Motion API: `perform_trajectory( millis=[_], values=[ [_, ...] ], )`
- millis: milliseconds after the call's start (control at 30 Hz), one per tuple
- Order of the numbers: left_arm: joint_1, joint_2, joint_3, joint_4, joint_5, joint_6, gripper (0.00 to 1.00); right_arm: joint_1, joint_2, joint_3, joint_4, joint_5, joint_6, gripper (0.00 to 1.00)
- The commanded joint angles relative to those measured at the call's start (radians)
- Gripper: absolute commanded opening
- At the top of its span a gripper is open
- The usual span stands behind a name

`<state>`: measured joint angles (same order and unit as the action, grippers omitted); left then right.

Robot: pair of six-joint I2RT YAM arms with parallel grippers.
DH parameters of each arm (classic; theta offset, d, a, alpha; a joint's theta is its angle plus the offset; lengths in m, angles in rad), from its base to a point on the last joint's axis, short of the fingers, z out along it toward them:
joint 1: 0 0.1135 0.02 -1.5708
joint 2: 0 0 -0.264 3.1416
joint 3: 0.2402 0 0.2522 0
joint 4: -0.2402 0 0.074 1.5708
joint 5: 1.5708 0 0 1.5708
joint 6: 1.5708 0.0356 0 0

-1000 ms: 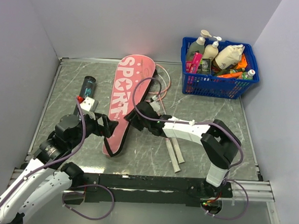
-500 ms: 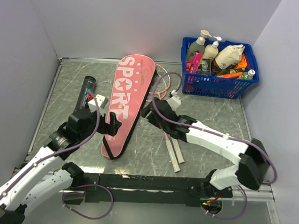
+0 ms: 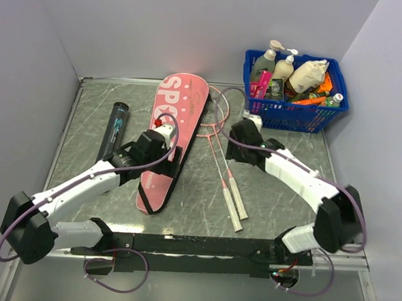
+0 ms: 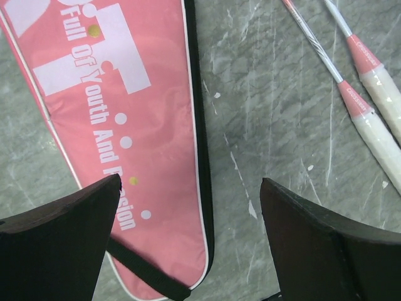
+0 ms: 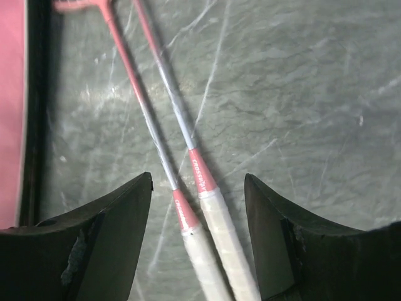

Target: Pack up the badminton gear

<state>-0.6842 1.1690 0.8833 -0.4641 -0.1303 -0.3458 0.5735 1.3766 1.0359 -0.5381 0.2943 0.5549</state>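
The right gripper goes to the left in the top view and down onto the nearer racket's upper stem next, since a gap separates both rackets' stems.
The long pink racket cover (image 3: 169, 131) lettered "SPORT" lies flat at centre-left, its black-edged lower end in the left wrist view (image 4: 131, 125). My left gripper (image 3: 165, 154) hovers over its lower half, open and empty (image 4: 189, 182). Two thin pink rackets (image 3: 221, 152) lie crossed to the right of the cover, white handles (image 3: 237, 207) toward me. My right gripper (image 3: 232, 151) is open above them, and the handle tops (image 5: 210, 244) show between its fingers without touching. The slim black tube (image 3: 113, 128) lies left of the cover. No shuttlecock is in view.
A blue plastic basket (image 3: 293, 114) of bottles and bags stands at the back right. Grey walls close the table on three sides. A metal rail (image 3: 195, 246) runs along the near edge by the arm bases.
My left gripper has swung right and forward from beside the cover to over its lower half. My right gripper has left the cover's right edge and moved right over the rackets.
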Motion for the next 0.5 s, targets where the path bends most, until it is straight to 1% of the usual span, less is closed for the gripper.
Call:
perform_trajectory(
  millis=[0, 133, 300, 467],
  values=[
    [-0.009, 0.017, 0.013, 0.053, -0.019, -0.071, 0.97, 0.0, 0.126, 0.122, -0.034, -0.078, -0.228, 0.67],
    [-0.018, 0.041, -0.017, 0.087, -0.034, -0.097, 0.98, -0.003, 0.208, 0.17, 0.001, -0.15, -0.276, 0.66],
    [-0.025, 0.055, -0.035, 0.104, -0.054, -0.116, 0.97, -0.015, 0.312, 0.216, 0.058, -0.182, -0.312, 0.65],
    [-0.028, 0.034, -0.061, 0.122, -0.06, -0.124, 0.97, -0.034, 0.426, 0.286, 0.062, -0.21, -0.36, 0.63]
  ],
)
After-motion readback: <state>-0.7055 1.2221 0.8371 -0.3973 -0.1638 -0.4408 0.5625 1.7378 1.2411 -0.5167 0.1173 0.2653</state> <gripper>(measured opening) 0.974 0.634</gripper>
